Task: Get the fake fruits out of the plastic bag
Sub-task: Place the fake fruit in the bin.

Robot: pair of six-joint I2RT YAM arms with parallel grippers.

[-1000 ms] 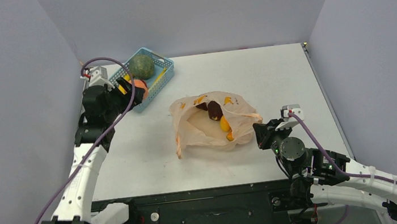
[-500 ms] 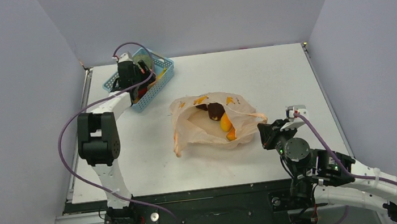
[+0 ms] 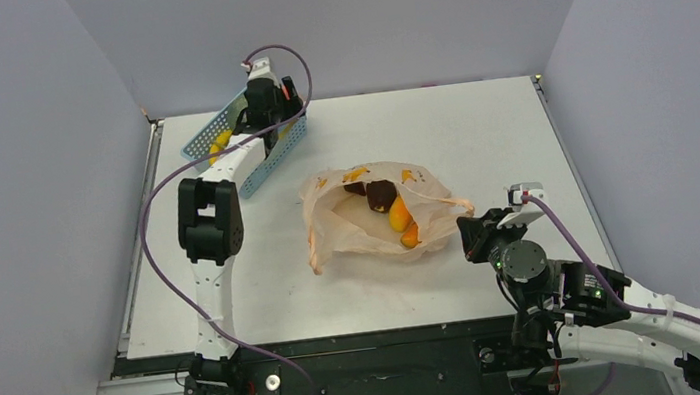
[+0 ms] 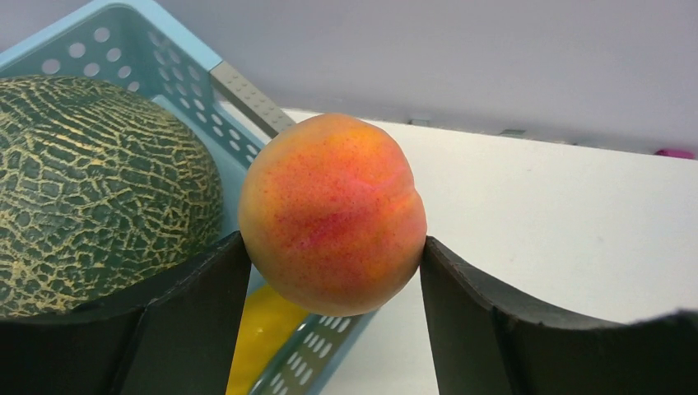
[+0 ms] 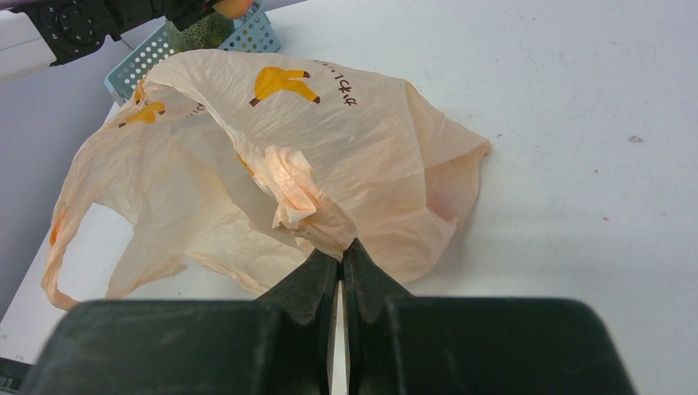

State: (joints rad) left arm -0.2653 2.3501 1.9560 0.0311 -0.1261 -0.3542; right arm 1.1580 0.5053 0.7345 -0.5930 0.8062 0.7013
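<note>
The peach-pink fruit goes down next from above the blue basket's rim, just inside that rim beside the green melon, and my left gripper then opens.
The pale-orange plastic bag [image 3: 334, 222] lies mid-table with its mouth open; the right wrist view shows its banana print [image 5: 329, 140]. Inside it I see a dark maroon fruit [image 3: 379, 194], a yellow-orange fruit [image 3: 396, 216] and an orange fruit [image 3: 410, 236]. My right gripper [image 3: 468, 233] is shut on a bunched fold at the bag's right edge [image 5: 342, 251]. My left gripper [image 3: 278, 95] is shut on a peach-pink fruit [image 4: 332, 212] and holds it over the far right rim of the blue basket.
The blue mesh basket [image 3: 217, 128] stands at the back left, its rim beside the held fruit [image 4: 140, 41]. It holds a rough green melon [image 4: 90, 181] and a yellow piece [image 4: 263, 329]. The grey back wall is close behind the left gripper.
My left arm has swung from the basket's left side to its far right rim, carrying the peach-pink fruit. My right gripper has drawn the bag's edge slightly to the right.
</note>
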